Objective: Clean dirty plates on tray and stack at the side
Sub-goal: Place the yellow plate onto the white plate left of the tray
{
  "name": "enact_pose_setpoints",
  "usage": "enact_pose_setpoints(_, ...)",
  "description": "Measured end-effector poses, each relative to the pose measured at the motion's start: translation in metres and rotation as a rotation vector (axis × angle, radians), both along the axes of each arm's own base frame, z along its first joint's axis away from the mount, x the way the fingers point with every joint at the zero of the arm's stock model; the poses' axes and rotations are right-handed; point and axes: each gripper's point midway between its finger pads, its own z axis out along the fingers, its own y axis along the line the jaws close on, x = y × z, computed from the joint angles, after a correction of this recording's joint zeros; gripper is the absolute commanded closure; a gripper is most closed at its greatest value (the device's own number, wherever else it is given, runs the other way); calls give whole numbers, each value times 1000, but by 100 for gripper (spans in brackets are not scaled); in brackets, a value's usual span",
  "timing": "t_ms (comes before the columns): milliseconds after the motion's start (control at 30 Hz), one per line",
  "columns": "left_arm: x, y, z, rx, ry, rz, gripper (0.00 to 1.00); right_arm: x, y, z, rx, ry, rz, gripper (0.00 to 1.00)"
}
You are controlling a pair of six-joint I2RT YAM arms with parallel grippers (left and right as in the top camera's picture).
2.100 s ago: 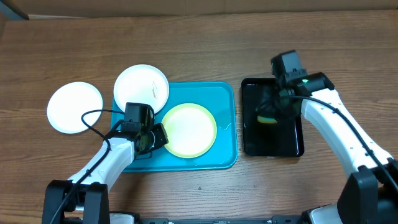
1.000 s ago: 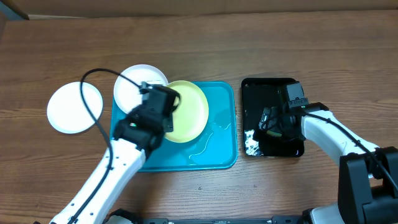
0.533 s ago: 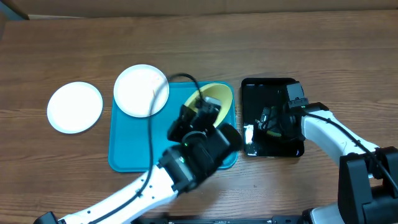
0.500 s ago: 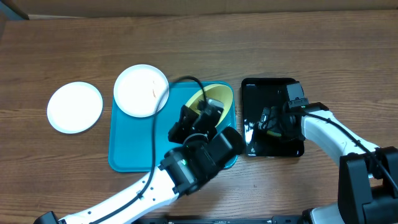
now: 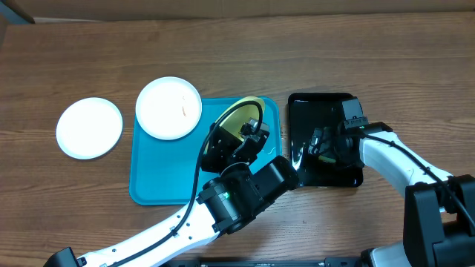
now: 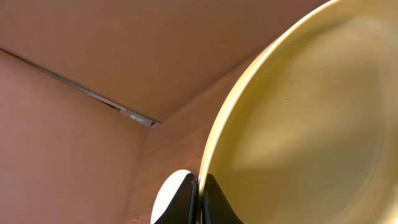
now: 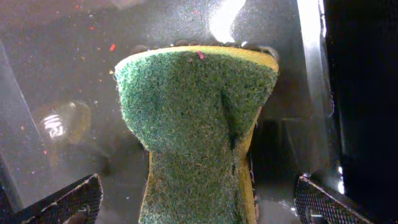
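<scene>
My left gripper will next swing to its left in the overhead view, over the second white plate [image 5: 89,128], which is on the table left of the tray. Then it will level the tilted plate, lower it and release it.
My left gripper [image 6: 200,200] is shut on the rim of the pale yellow-green plate [image 6: 298,124]. It holds that plate [image 5: 236,116] tilted up on edge above the right part of the cyan tray [image 5: 159,182]. One white plate [image 5: 168,107] with small brownish smears lies over the tray's far left corner. A second white plate [image 5: 90,127] lies on the table to the left. My right gripper [image 7: 196,208] stands open low over the black tray [image 5: 326,111]. Its fingers [image 7: 68,199] stand either side of a green and yellow sponge [image 7: 199,118], apart from it.
The black tray [image 7: 62,62] is wet and glossy, with small red specks. The raised left arm [image 5: 237,196] hides the tray's near right corner from above. A cardboard wall runs along the table's far edge [image 5: 237,9].
My left arm has lifted the yellow-green plate off the tray, swung it right and tipped it up on edge. The right gripper set the sponge down in the black tray and let go, then stayed still.
</scene>
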Motion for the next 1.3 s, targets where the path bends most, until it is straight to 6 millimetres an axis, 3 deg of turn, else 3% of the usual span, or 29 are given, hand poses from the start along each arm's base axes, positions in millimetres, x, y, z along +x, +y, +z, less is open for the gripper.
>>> enact_pose_setpoints(200,1,-3,-5,-89,-3,2,96,0,0,0,0,0,0,0)
enact_pose_setpoints(367,10,3,-29,-239,96,18,96,0,0,0,0,0,0,0)
enact_pose_setpoints(600,34,50,-86,-659,347,214,96,0,0,0,0,0,0,0)
enact_pose_setpoints(733,44,101,-107,-921,436,379,96,0,0,0,0,0,1,0)
enact_pose_setpoints(900,46,177,-115,-1213,410,569,96,0,0,0,0,0,0,0)
enact_pose_setpoints(1133,15,296,-112,-1469,188,833,96,0,0,0,0,0,0,0)
enact_pose_setpoints(1300,-5,354,-108,-1518,17,931,96,0,0,0,0,0,0,0)
